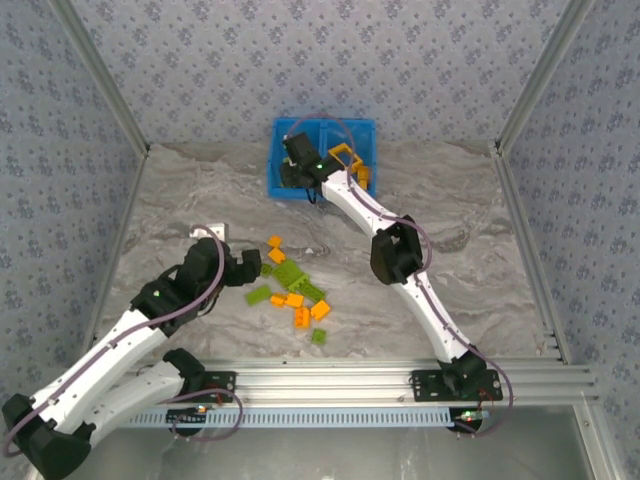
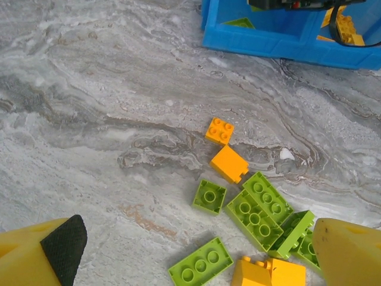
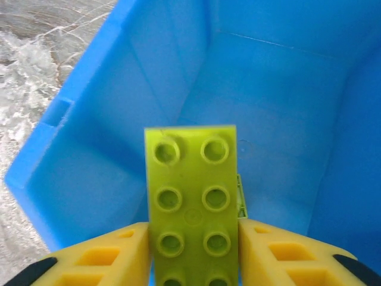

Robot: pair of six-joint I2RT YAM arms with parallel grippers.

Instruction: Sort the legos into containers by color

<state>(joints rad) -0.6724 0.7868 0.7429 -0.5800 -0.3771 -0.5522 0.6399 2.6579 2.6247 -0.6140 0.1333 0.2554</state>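
Note:
The small square green lego [image 1: 266, 270] [image 2: 209, 196] sits apart from the larger green bricks, still unsorted, so my left gripper lowers onto it next and closes around it.
The blue bin [image 1: 272, 186] stands at the far middle of the table. My right gripper [image 1: 297, 170] hangs over its left compartment [image 3: 268, 119], shut on a lime green lego [image 3: 191, 196] that stands upright between the yellow fingers [image 3: 107, 256]. A sliver of another green lego [image 3: 241, 199] shows behind it. Orange legos [image 1: 348, 160] lie in the right compartment. Loose orange and green legos [image 1: 292, 290] are scattered at the table's near middle. My left gripper [image 1: 247, 268] hovers open just left of them, over a green plate [image 2: 200, 262], with orange bricks [image 2: 228, 164] beyond.
Patterned walls and metal rails close in the table on three sides. The bin's near wall [image 2: 262, 43] lies beyond the pile. Bare marble [image 2: 89, 119] stretches left of the bricks. The right arm [image 1: 400, 255] reaches diagonally across the table's right half.

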